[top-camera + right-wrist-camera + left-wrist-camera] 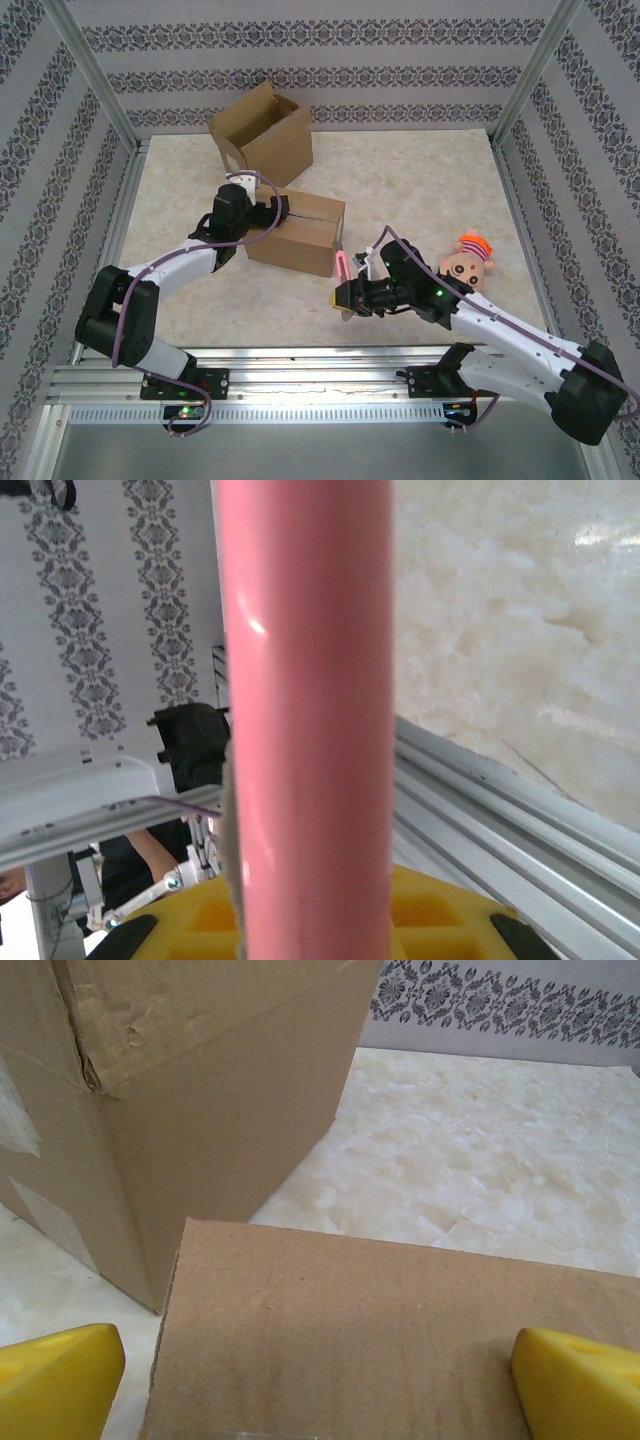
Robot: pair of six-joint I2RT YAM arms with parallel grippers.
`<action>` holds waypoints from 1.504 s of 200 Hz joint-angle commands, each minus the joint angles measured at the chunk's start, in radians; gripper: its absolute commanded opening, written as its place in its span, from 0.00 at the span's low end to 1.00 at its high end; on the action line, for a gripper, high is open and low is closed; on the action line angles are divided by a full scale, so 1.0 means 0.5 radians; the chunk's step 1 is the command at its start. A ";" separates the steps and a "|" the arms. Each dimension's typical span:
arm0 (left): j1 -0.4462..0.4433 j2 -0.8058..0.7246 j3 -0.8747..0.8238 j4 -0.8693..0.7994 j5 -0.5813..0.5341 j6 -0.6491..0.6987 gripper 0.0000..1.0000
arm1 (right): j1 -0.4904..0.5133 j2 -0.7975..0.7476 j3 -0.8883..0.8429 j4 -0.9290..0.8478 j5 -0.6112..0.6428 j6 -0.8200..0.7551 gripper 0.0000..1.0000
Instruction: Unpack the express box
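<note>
The robot's right gripper will next move away from the box toward the plush doll, tilt down and lower the pink tool (343, 265) onto the clear tabletop between the box and the doll.
The closed brown express box (300, 232) lies mid-table. My left gripper (268, 208) stands open over its left end. In the left wrist view the yellow fingertips (55, 1380) flank the box's flat top (400, 1330), with the left gripper (315, 1390) spread wide over it. My right gripper (348, 292) hovers just right of the box's near corner, shut on a pink stick-like tool (343, 265) that points up. In the right wrist view the pink tool (305, 710) runs up from the right gripper (310, 920).
A second cardboard box (262, 135), open and tipped, sits behind the express box and looms as a brown wall (180, 1090) in the left wrist view. A plush doll with an orange hat (468, 262) lies behind the right arm. Metal rails (320, 355) edge the near side.
</note>
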 commanded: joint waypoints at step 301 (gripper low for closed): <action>-0.026 -0.387 0.528 -1.081 0.110 0.044 1.00 | -0.987 0.982 -0.396 0.826 0.622 -0.425 0.17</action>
